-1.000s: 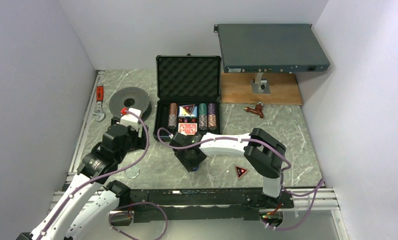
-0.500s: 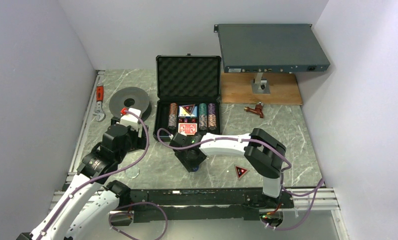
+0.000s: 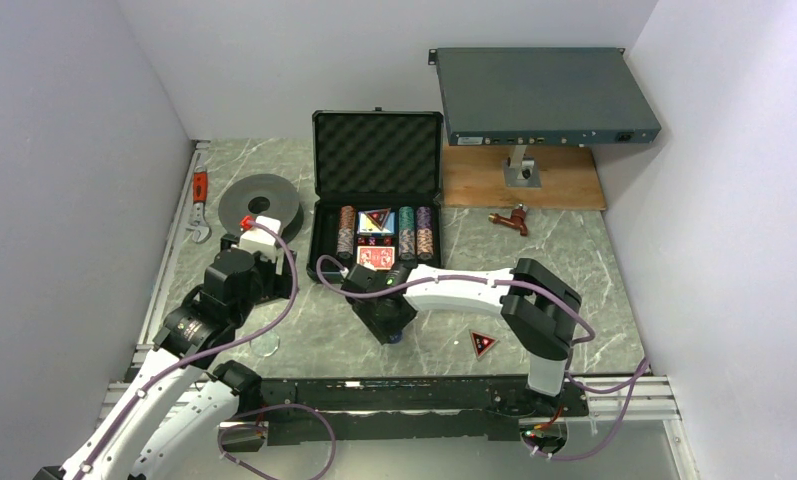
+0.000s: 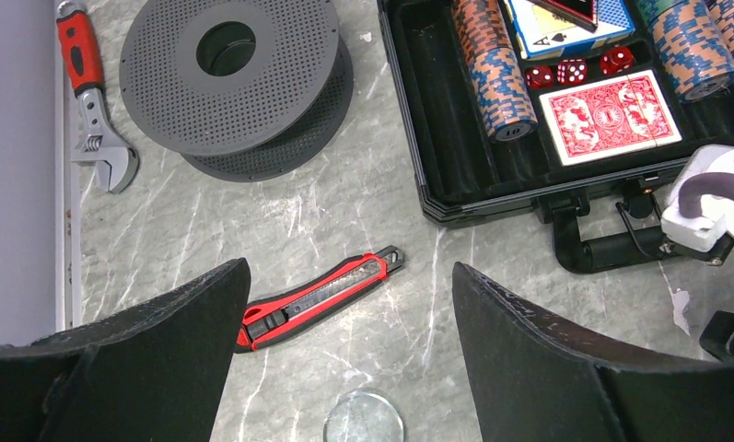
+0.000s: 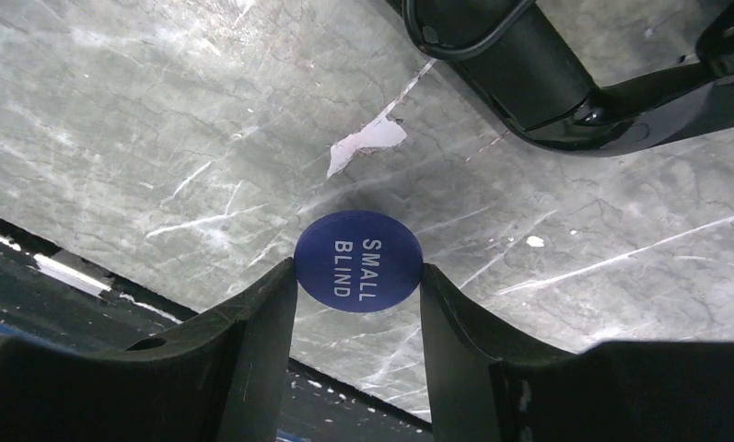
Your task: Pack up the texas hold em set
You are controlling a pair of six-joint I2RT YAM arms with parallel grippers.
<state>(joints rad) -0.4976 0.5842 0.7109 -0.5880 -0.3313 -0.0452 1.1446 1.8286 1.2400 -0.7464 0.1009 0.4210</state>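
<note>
The case's spool-side slot is empty and lies outward of my right gripper, to its left in the top view. I will carry the blue button (image 5: 358, 261) there and release it.
The black briefcase (image 3: 319, 240) lies open with its foam lid (image 3: 377, 150) up. Inside are striped chip stacks (image 4: 494, 74), a red deck (image 4: 610, 115), a blue deck (image 4: 565, 20), red dice (image 4: 572, 72) and a triangular marker (image 3: 376, 219). Another red-black triangular marker (image 3: 483, 344) lies on the table near the front. My right gripper (image 5: 357, 273) is shut on the blue round button (image 5: 358, 261), marked SMALL BLIND, just in front of the case handle (image 5: 529, 83). My left gripper (image 4: 349, 270) hangs open over the utility knife left of the case.
Under the left gripper lie a red utility knife (image 4: 317, 296) and a small glass disc (image 4: 364, 419). A dark grey spool (image 4: 234, 74) and a red-handled wrench (image 4: 91, 101) sit at the left. A grey rack-mount box (image 3: 544, 95) stands on a wooden board (image 3: 524, 178) at the back right.
The right fingers have drawn in slightly against the blue button, and the right arm's elbow has shifted a little to the right. The left arm has stayed still.
</note>
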